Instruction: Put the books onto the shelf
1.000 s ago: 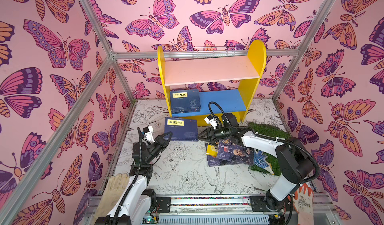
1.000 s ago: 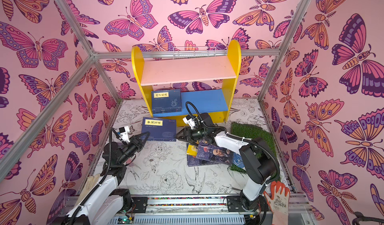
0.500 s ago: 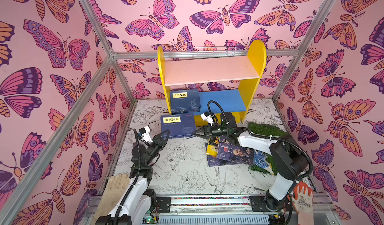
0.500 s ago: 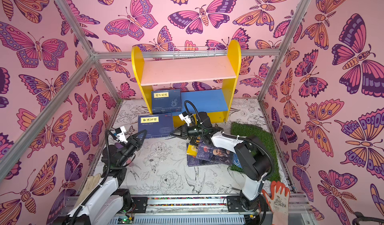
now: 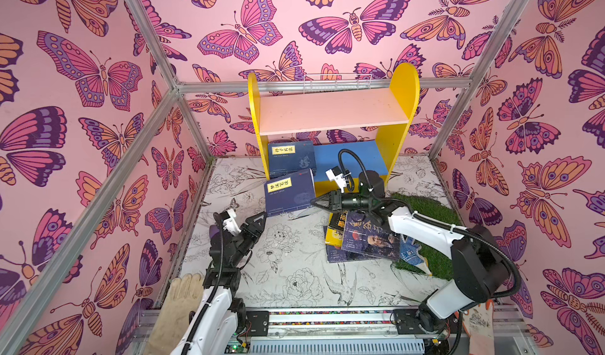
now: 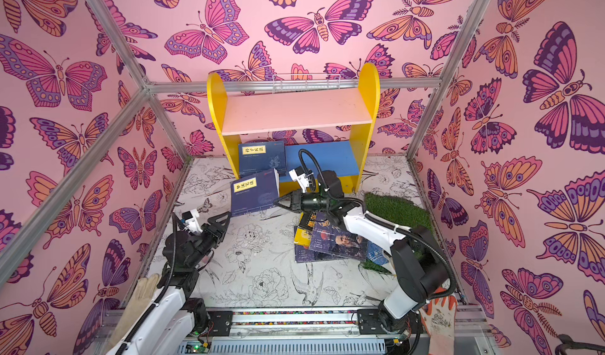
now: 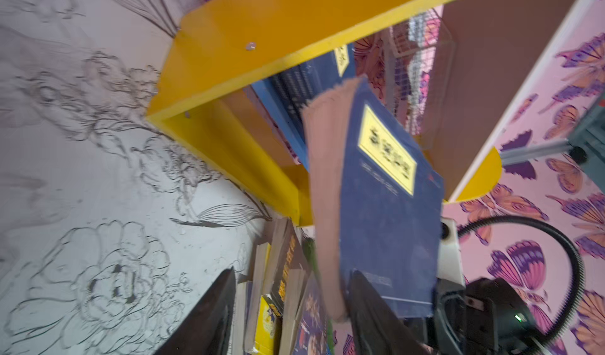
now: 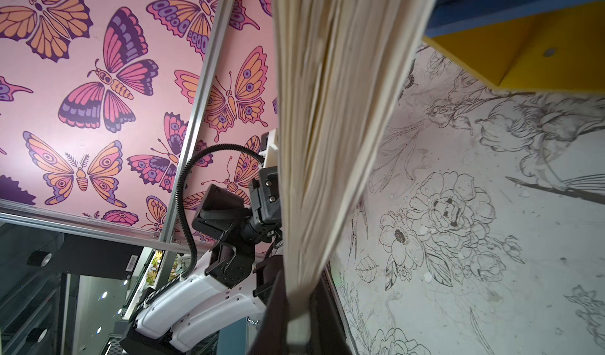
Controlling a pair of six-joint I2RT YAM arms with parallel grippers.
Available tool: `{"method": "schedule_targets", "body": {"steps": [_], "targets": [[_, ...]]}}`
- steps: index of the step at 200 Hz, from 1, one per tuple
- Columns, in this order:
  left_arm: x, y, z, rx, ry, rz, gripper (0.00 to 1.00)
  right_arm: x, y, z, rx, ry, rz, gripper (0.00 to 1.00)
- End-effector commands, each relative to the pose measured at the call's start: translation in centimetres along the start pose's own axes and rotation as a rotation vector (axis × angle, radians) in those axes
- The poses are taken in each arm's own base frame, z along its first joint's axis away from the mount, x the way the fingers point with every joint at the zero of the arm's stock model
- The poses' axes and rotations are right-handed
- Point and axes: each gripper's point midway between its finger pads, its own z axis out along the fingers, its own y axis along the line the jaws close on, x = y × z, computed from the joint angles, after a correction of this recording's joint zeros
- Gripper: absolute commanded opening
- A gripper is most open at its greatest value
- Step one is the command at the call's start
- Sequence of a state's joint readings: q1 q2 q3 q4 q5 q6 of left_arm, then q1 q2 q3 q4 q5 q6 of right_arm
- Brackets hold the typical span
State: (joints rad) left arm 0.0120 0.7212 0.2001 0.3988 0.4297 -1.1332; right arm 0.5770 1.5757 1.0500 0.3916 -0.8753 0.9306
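A navy book already rests on the blue lower board [image 5: 350,155]. So my right gripper moves outward next, lays its book onto the shelved book's cover [image 5: 292,159] and releases it.
A navy book with a yellow label [image 5: 288,191] [image 6: 253,191] [image 7: 386,206] hangs tilted in front of the shelf [image 5: 397,107] [image 6: 294,111]. My right gripper [image 5: 316,202] [image 6: 278,202] [image 8: 298,304] is shut on its lower right corner, the page edge [image 8: 327,107] fanning out above the jaws. My left gripper [image 5: 258,220] [image 6: 222,219] [image 7: 288,317] stands open at the book's lower left corner, which lies beside one finger [image 7: 370,304]. A second navy book [image 5: 291,155] lies flat in a stack on the shelf's blue lower board [image 5: 350,155]. More books [image 5: 360,238] lie piled on the floor under my right arm.
A green grass mat [image 5: 425,212] lies at the right, with a blue patterned item [image 5: 411,251] beside the pile. A white wire basket [image 5: 337,83] stands behind the pink upper board [image 5: 330,112]. A beige glove [image 5: 176,304] and an orange glove [image 5: 481,324] hang at the front.
My right gripper shut on the navy book's right corner and my left gripper opened and let go. The book shifted toward the shelf and tipped up from flat to tilted.
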Motion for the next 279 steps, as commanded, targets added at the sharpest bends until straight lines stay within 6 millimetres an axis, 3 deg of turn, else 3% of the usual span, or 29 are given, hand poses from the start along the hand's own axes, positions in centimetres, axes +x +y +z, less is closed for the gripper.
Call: {"method": "schedule_targets", "body": {"steps": [1, 25, 49, 55, 76, 123, 189, 279], "targets": [[1.4, 6.9, -1.0, -0.290, 0.014, -0.056, 0.57, -3.9, 4.0, -3.8, -0.008, -0.119, -0.209, 0.00], [2.1, 7.7, -1.0, -0.314, 0.043, -0.068, 0.57, -6.6, 3.1, -5.7, 0.050, -0.166, -0.227, 0.00], [2.2, 7.7, -0.9, -0.314, 0.053, -0.067, 0.57, -9.0, 2.0, -5.7, 0.065, -0.176, -0.223, 0.00], [2.1, 7.6, -0.9, -0.312, 0.052, -0.063, 0.57, -9.5, 0.5, -5.0, 0.075, -0.161, -0.195, 0.00], [2.1, 7.2, -0.8, -0.303, 0.059, -0.050, 0.57, -11.5, -0.7, -3.4, 0.052, -0.149, -0.168, 0.00], [2.7, 7.4, -1.0, -0.308, 0.087, -0.051, 0.57, -15.0, -2.0, -1.3, 0.019, -0.163, -0.152, 0.00], [2.6, 7.3, -1.2, -0.320, 0.088, -0.039, 0.57, -16.0, -4.7, 1.1, 0.021, -0.080, -0.067, 0.00], [2.8, 7.4, -1.2, -0.325, 0.104, -0.033, 0.57, -16.7, -6.7, 3.8, 0.029, -0.037, -0.040, 0.00]]}}
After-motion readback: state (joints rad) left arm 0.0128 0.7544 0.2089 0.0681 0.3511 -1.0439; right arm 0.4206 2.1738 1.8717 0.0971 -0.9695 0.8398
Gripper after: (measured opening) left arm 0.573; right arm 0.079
